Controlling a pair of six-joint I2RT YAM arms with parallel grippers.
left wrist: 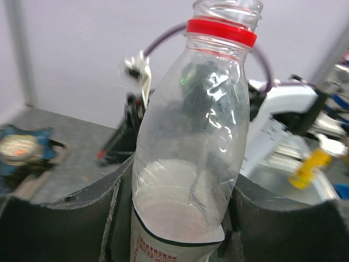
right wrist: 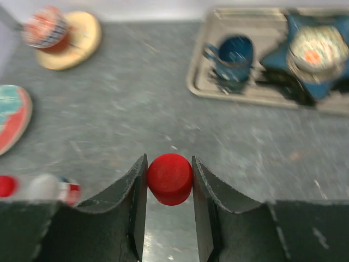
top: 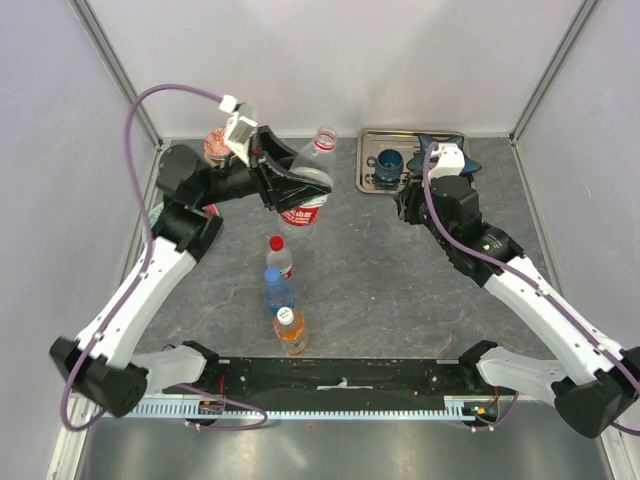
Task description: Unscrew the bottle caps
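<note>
The spot below my right gripper is open, clear tabletop short of the tray. Next I will tilt the gripper downward and lower the red cap onto that spot to release it.
My left gripper (top: pixel 298 190) is shut on a clear bottle with a red label (top: pixel 308 185) and holds it tilted above the table at the back left. In the left wrist view the bottle (left wrist: pixel 191 136) has an open neck with only a red ring on it. My right gripper (right wrist: pixel 169 188) is shut on a red cap (right wrist: pixel 169 178) above the table; in the top view it (top: pixel 408 200) is near the tray. Three capped bottles stand in a row mid-table: a red-capped one (top: pixel 279 255), a blue one (top: pixel 278 290) and an orange one with a white cap (top: pixel 290 330).
A metal tray (top: pixel 372 140) at the back right holds a blue cup (top: pixel 388 162) and a blue star-shaped dish (top: pixel 445 152). A yellow plate with a patterned bowl (right wrist: pixel 71 35) sits at the back left. A patterned plate (right wrist: pixel 13 117) lies at the left edge.
</note>
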